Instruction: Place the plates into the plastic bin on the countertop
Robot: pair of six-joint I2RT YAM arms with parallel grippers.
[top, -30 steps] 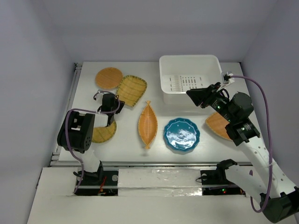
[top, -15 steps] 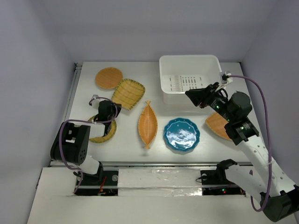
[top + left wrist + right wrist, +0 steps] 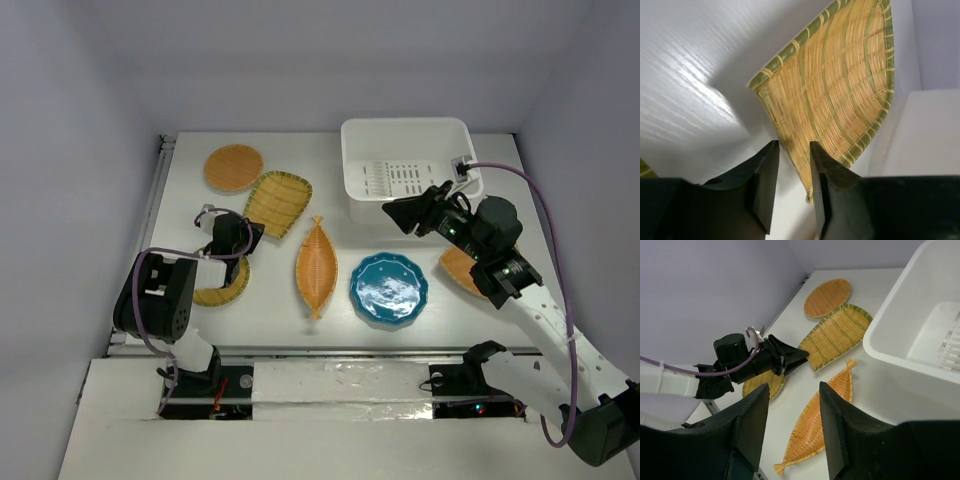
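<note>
The fan-shaped woven plate's narrow edge lies only at my left gripper's fingers, so this gripper will slide outward and toward the bin onto it next, then close.
The fan-shaped woven plate lies flat on the countertop. Its narrow end sits between the fingers of my left gripper, which is open a little, with a gap on the left side. Around it lie a round orange plate, a yellow plate partly under the left arm, a leaf-shaped plate and a teal scalloped plate. An orange plate is half hidden under the right arm. My right gripper hangs open and empty beside the white plastic bin.
A metal rail runs along the countertop's left edge. Pale walls close in the left, back and right sides. The purple cable loops over the right arm near the bin's right corner.
The left jaws, shut on the fan plate's narrow end earlier, have parted. The fan plate slid slightly toward the near left. The right gripper moved left and opened wider.
</note>
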